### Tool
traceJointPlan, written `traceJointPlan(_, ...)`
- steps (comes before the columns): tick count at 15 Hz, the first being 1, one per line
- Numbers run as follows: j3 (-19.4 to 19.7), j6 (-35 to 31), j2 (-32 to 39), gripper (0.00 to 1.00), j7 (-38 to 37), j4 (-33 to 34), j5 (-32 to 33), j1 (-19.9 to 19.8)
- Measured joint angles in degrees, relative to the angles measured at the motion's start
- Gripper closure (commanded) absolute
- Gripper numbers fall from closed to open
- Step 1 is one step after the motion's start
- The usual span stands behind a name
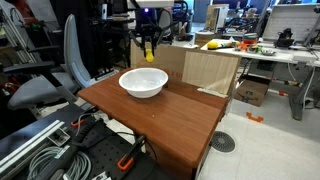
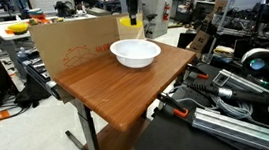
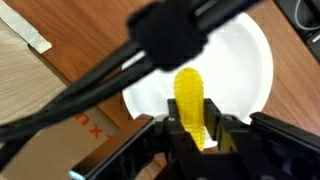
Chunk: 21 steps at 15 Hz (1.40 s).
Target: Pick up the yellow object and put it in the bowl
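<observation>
The yellow object is still high above the bowl's rim, so I will next move my gripper down into the inside of the white bowl (image 1: 143, 82) (image 3: 240, 70) and release it there.
My gripper (image 3: 193, 128) is shut on the yellow object (image 3: 190, 100), a small ribbed oblong that sticks out between the fingers. In the wrist view it hangs over the white bowl (image 3: 240, 70). In both exterior views the gripper (image 1: 149, 47) (image 2: 130, 15) holds the yellow object (image 1: 150, 53) (image 2: 132, 20) in the air above the far rim of the bowl (image 1: 143, 82) (image 2: 135, 53), which stands on the wooden table (image 1: 180, 120) (image 2: 106, 88).
A cardboard box (image 1: 205, 70) (image 2: 71, 46) stands against the table's far edge. A grey office chair (image 1: 55, 80) stands beside the table. Cables and black gear (image 1: 60, 150) (image 2: 237, 94) lie near the table. A cluttered desk (image 1: 260, 48) is behind.
</observation>
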State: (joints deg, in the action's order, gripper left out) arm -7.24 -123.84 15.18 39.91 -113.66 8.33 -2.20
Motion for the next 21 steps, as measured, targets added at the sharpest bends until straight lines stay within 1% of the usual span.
traceJointPlan(3,0.22,-0.05,0.06,0.93,-0.18,-1.77,0.08,0.91)
traceJointPlan(9,3.31,-1.95,4.4,0.93,-1.94,-2.27,0.47,0.77)
traceJointPlan(12,3.31,-2.63,6.44,0.93,-2.32,-2.26,1.45,1.14)
traceJointPlan(18,2.76,-4.15,7.98,0.93,-4.34,-2.29,4.62,3.96)
traceJointPlan(19,2.76,-4.15,8.02,0.54,-4.69,-2.29,4.92,4.15)
traceJointPlan(20,2.77,-4.15,8.03,0.43,-5.02,-2.29,5.1,4.16)
traceJointPlan(21,2.86,-4.15,8.05,0.38,-5.46,-2.29,5.33,4.15)
